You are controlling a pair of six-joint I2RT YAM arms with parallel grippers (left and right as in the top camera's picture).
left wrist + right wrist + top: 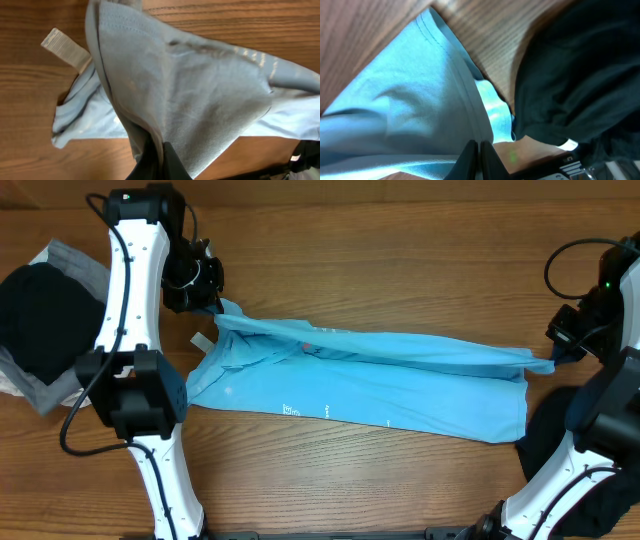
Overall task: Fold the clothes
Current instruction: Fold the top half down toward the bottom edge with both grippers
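Observation:
The robot's right gripper will next move back and down toward the shirt's near corner (517,429) by the black garment to let go of the hem, since the lower layer lies flat there.
A light blue T-shirt (380,385) lies stretched across the wooden table, pulled taut along its upper edge between both grippers. My left gripper (213,306) is shut on the shirt's left upper corner, with cloth pinched between its fingers in the left wrist view (161,150). My right gripper (556,360) is shut on the shirt's right upper corner, with the hem clamped in the right wrist view (478,150). Small white lettering shows near the shirt's lower edge. A black garment (548,442) lies at the right under the right arm; it also shows in the right wrist view (570,75).
A pile of black and grey cloth (40,320) sits at the table's left edge. A small beige tag (67,50) lies on the wood beside the shirt's left corner. The arm bases stand at the front left and front right.

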